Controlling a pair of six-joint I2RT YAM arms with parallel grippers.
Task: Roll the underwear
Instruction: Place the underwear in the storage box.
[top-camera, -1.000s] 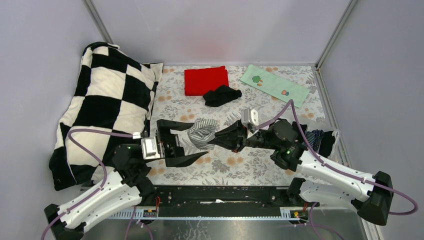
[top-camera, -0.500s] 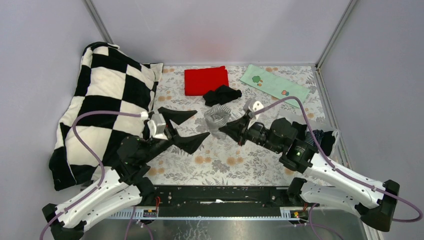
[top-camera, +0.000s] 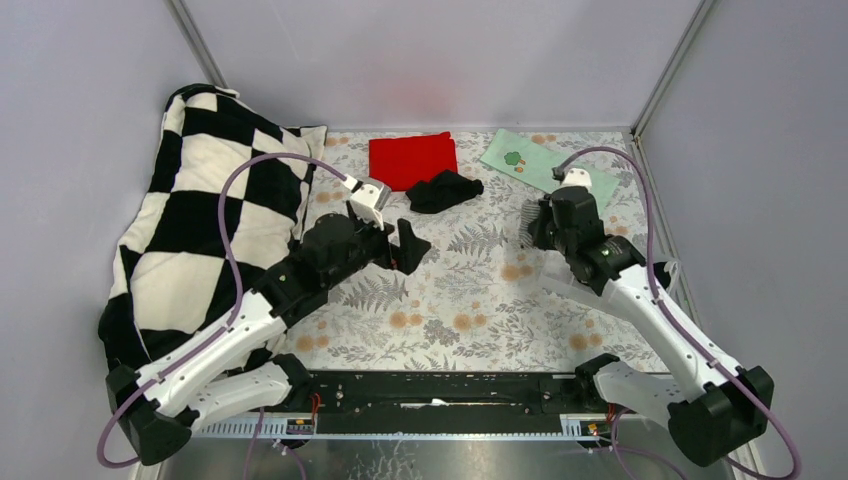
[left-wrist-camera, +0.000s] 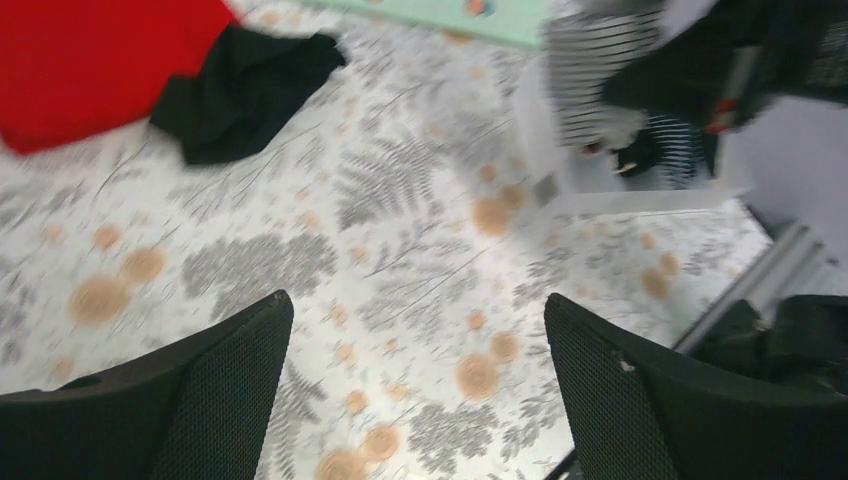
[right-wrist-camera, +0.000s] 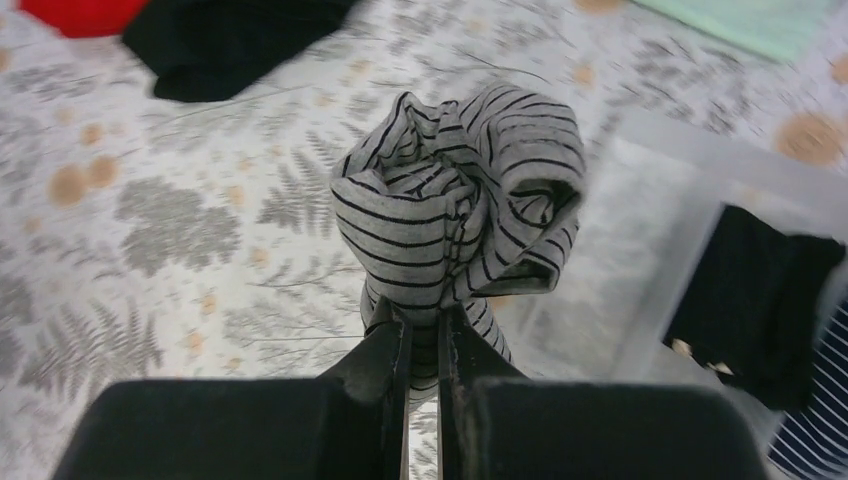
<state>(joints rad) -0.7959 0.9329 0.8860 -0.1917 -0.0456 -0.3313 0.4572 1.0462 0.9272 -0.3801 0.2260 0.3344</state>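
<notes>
The empty compartment (top-camera: 562, 274) (right-wrist-camera: 628, 255) beside the black piece is still free, so my right gripper will next go to the right in the top view and down into it.
My right gripper (right-wrist-camera: 421, 335) is shut on a rolled grey striped underwear (right-wrist-camera: 455, 200) and holds it in the air. The roll hangs by the far-left edge of a clear box (right-wrist-camera: 650, 190). In the top view the right gripper (top-camera: 528, 224) is at the right of the table. A plain black underwear (top-camera: 443, 190) lies crumpled against the red cloth (top-camera: 410, 160). It also shows in the left wrist view (left-wrist-camera: 240, 90). My left gripper (left-wrist-camera: 417, 305) is open and empty above the flowered sheet, left of centre in the top view (top-camera: 412, 247).
The clear box holds a black piece (right-wrist-camera: 750, 290) and a navy striped piece (right-wrist-camera: 815, 430). A pale green printed cloth (top-camera: 545, 168) lies at the back right. A black-and-white chequered pillow (top-camera: 210, 220) fills the left side. Grey walls close in the table.
My right gripper has lifted the grey striped roll from the table's middle and carried it right and back, to the clear box. My left gripper has stayed open and moved toward the middle.
</notes>
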